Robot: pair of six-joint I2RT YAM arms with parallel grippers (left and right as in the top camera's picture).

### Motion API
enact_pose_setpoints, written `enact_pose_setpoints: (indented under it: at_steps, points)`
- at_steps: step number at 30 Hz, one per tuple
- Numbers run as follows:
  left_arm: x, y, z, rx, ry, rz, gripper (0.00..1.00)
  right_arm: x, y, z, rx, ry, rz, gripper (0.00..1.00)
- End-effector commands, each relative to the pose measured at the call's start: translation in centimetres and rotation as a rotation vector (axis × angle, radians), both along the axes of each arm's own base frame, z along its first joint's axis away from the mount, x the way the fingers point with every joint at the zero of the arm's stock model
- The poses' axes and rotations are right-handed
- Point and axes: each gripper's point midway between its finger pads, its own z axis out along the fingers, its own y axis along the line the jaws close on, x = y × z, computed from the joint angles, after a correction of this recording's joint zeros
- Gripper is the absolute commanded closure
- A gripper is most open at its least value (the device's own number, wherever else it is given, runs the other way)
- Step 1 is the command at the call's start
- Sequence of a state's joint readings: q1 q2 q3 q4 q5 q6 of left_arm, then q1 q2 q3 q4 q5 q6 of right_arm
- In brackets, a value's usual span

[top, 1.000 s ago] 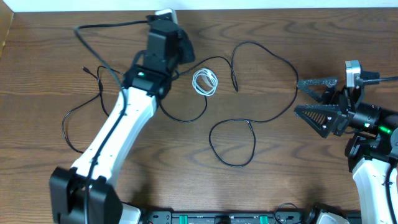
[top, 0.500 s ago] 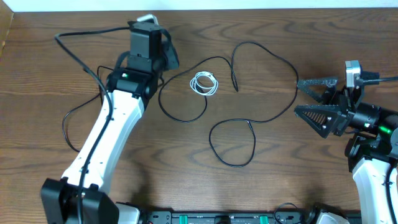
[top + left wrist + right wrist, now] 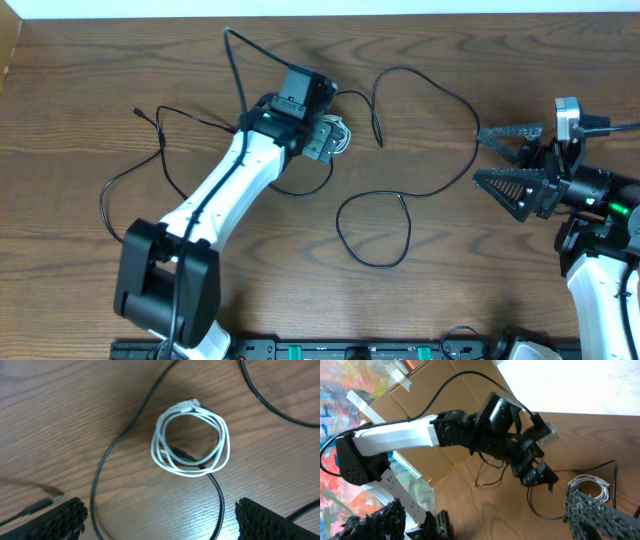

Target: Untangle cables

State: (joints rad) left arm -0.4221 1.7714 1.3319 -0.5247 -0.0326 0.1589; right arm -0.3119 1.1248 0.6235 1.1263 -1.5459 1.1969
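Observation:
The white coil lies over the black cable, so next my left gripper should lower, shifting right in the overhead view, onto the coil's side where the cable emerges.
A small white cable coil [image 3: 190, 440] lies on the wooden table, and a thin black cable [image 3: 102, 470] runs under it and ends there. My left gripper [image 3: 160, 527] hovers just above the coil, open, with nothing between its fingers [image 3: 52, 520]. From overhead, the left gripper [image 3: 326, 136] covers most of the white coil [image 3: 344, 131]. The black cable [image 3: 375, 235] sprawls in wide loops across the middle of the table. Off at the right edge, my right gripper [image 3: 500, 161] stands open and empty, and the right gripper [image 3: 485, 520] faces the left arm.
A second stretch of black cable [image 3: 150, 150] winds along the table's left side. The left arm's own lead [image 3: 234, 70] arcs above its wrist. Cardboard [image 3: 455, 405] stands behind the table in the right wrist view. A black rail [image 3: 340, 350] lines the front edge.
My left arm swung from the back left to the right, over the white coil, and its jaws went from shut to open. The right arm stayed put.

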Motion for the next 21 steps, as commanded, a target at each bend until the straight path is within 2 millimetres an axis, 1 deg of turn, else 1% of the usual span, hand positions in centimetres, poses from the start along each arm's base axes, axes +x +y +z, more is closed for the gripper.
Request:
enact_pose_setpoints:
  at_steps: [1,5,7,11,16,18,21]
  points:
    - [0.0,-0.2,-1.9,0.056,0.026,-0.062,0.04,0.0,-0.2,0.3,-0.01,-0.027,-0.006,0.01]
    - [-0.3,-0.8,-3.3,0.127,0.039,-0.19,0.04,0.0,-0.2,0.3,-0.011,-0.027,-0.006,0.01]
    - [-0.6,-1.4,-3.6,0.152,0.04,-0.247,0.06,0.0,-0.2,0.3,-0.011,-0.027,-0.006,0.01]
    - [-1.3,-2.8,-3.9,0.181,0.035,-0.336,0.04,0.0,-0.2,0.3,-0.011,-0.028,-0.006,0.01]
    - [-1.4,-4.5,-4.5,0.18,0.021,-0.373,0.03,0.0,-0.2,0.3,-0.013,-0.034,-0.006,0.01]
    - [-1.2,-4.8,-5.2,0.18,0.022,-0.376,0.03,0.0,-0.2,0.2,-0.015,-0.033,-0.003,0.01]
    - [-1.1,-4.9,-6.8,0.188,0.043,-0.378,0.03,-0.1,-0.1,0.2,-0.019,-0.031,0.003,0.01]
